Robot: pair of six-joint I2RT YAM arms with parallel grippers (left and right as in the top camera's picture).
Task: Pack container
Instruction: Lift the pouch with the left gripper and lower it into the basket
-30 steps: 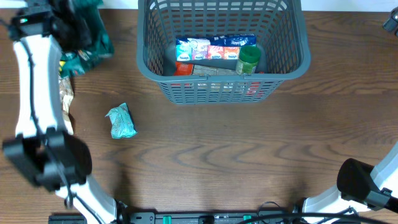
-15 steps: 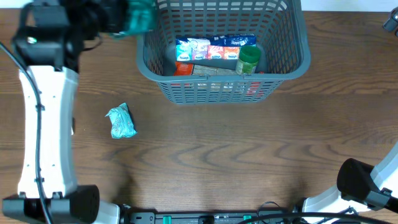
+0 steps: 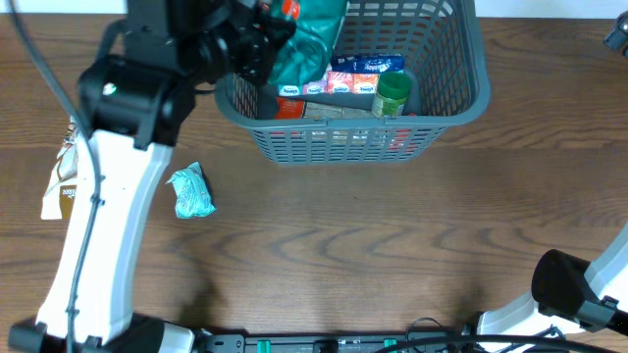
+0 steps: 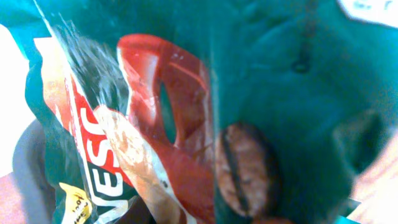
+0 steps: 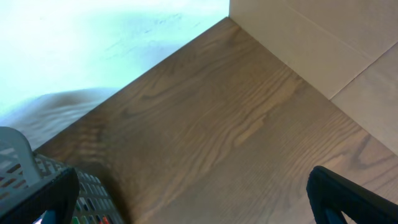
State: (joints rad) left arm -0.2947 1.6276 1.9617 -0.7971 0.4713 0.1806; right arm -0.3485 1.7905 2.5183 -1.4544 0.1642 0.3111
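Observation:
I will move my left gripper toward the green-lidded jar and lower it over the snack packets, because the coffee bag (image 3: 314, 37) is still hanging above the basket.
The container (image 3: 475, 96), a large dark grey slotted basket, stands at the top middle of the table in the overhead view. My left gripper (image 3: 277, 27) hangs over its left rim, shut on a teal coffee bag (image 3: 314, 37) with red print. The bag hangs over the basket's left part. That bag (image 4: 267, 93) fills the left wrist view and hides the fingers there. My right gripper (image 5: 193, 208) stands wide open over bare table, with nothing between its fingers. A corner of the container (image 5: 13, 155) shows at the lower left of its view.
Inside the basket lie snack packets (image 3: 355, 67) and a green-lidded jar (image 3: 391, 94). A small teal packet (image 3: 190, 192) lies on the table left of centre. A brown and white packet (image 3: 63, 184) lies near the left edge.
My left arm has swung right from the table's far left to the basket's left rim, carrying the teal bag. The right arm has not moved.

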